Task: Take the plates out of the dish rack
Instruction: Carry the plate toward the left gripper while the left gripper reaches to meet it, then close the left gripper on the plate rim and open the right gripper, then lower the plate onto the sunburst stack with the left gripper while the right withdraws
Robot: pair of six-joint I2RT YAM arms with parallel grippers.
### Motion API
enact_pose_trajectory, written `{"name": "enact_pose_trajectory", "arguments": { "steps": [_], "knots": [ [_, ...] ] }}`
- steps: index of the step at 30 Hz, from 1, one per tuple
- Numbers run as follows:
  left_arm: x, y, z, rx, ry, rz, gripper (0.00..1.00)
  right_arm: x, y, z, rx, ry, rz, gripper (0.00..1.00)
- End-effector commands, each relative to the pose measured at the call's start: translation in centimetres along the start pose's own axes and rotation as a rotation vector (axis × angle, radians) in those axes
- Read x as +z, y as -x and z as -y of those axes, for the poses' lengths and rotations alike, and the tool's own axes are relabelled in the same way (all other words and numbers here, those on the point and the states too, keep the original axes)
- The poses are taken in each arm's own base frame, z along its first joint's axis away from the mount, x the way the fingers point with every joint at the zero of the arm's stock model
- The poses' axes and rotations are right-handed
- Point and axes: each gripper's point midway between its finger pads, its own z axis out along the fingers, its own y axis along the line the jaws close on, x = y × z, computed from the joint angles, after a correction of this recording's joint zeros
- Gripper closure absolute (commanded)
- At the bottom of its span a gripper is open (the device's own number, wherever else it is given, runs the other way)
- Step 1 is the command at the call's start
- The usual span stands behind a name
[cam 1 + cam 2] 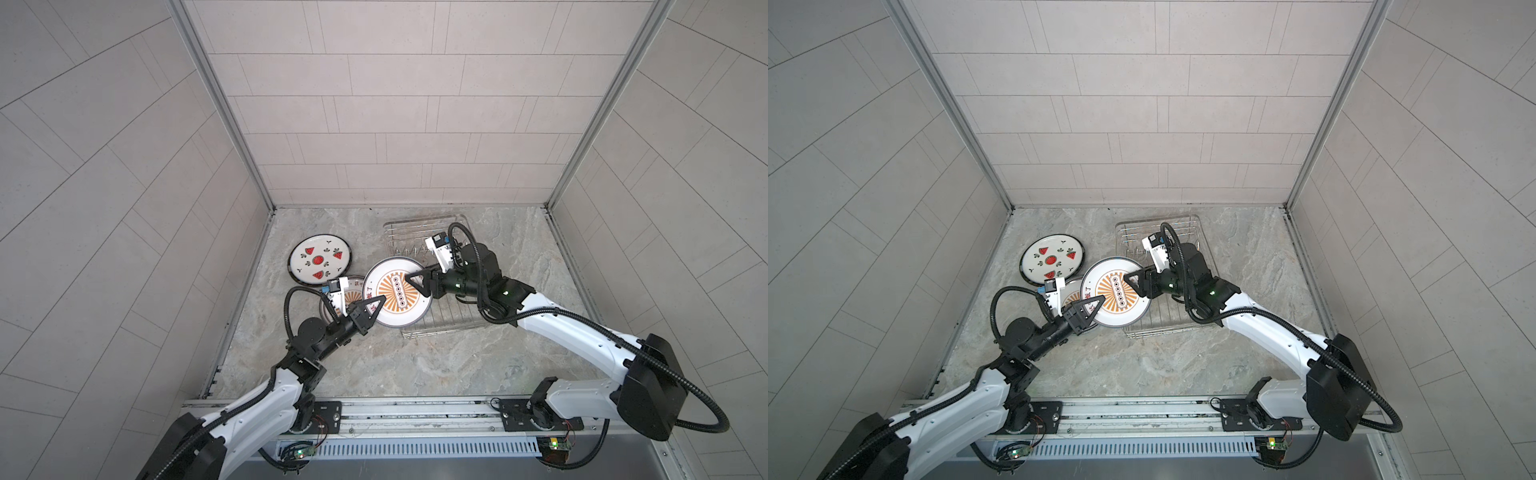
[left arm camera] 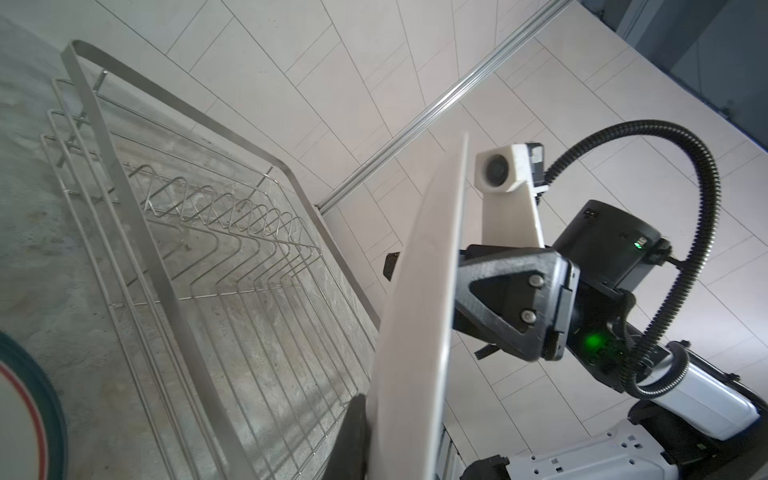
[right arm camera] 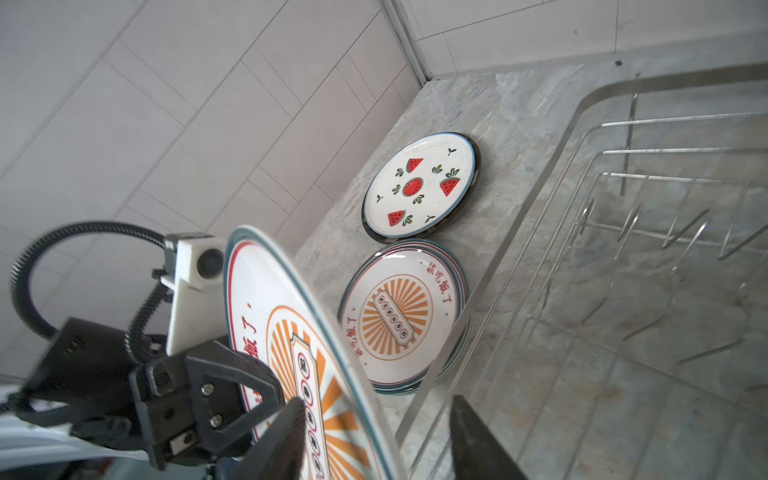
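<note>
I will next swing the sunburst plate away from the dish rack (image 1: 415, 232) with my left gripper, lower it flat onto the stack of sunburst plates and release it, because the patterns match.
A sunburst plate (image 1: 397, 293) (image 1: 1117, 291) hangs tilted on edge over the left side of the dish rack (image 1: 415, 232) (image 1: 1138, 235), which holds no other plates. My left gripper (image 1: 376, 305) (image 2: 395, 457) is shut on the plate's left rim. My right gripper (image 1: 415, 282) (image 3: 380, 449) stands open around the opposite rim, one finger (image 3: 478, 444) well clear of the plate (image 3: 299, 332). A watermelon plate (image 1: 319, 259) (image 3: 419, 187) lies flat on the counter at the left. A stack of sunburst plates (image 1: 354, 286) (image 3: 399, 316) lies beside it, under my left wrist.
The silver wire rack (image 2: 208, 249) (image 3: 623, 249) sits at the back middle of the marble counter (image 1: 415, 365), with its row of upright prongs (image 1: 409, 251) near the far rim. Tiled walls close in the left, back and right sides.
</note>
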Motion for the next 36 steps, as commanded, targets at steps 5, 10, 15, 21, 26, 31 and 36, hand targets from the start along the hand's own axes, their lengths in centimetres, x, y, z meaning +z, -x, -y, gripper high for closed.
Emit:
{"name": "enact_pose_trajectory", "arguments": {
  "steps": [5, 10, 15, 21, 26, 31, 36],
  "knots": [
    [-1.1, 1.8, -0.5, 0.020, 0.055, 0.112, 0.95, -0.7, -0.3, 1.0, -0.052, -0.105, 0.004, 0.01],
    [-2.3, 3.2, -4.0, 0.001, 0.251, 0.200, 1.00, -2.4, -0.5, 0.7, -0.149, -0.189, 0.060, 0.01],
    [-3.7, 4.6, -6.1, -0.058, 0.342, 0.290, 0.99, -3.0, -1.1, -0.4, -0.210, -0.161, 0.091, 0.01],
    [-6.0, 5.5, -8.9, -0.155, 0.462, 0.390, 0.94, -2.4, -2.5, -1.8, -0.302, -0.142, 0.062, 0.01],
    [-8.0, 5.2, -10.9, -0.248, 0.564, 0.447, 0.93, -1.1, -3.6, -2.3, -0.335, -0.125, 0.042, 0.01],
    [-8.4, 4.4, -11.3, -0.307, 0.602, 0.420, 0.90, 0.1, -4.2, -2.7, -0.351, -0.111, 0.028, 0.01],
    [-8.7, 3.3, -12.1, -0.373, 0.648, 0.393, 0.90, 0.9, -4.6, -2.6, -0.355, -0.117, 0.021, 0.01]
  ]
}}
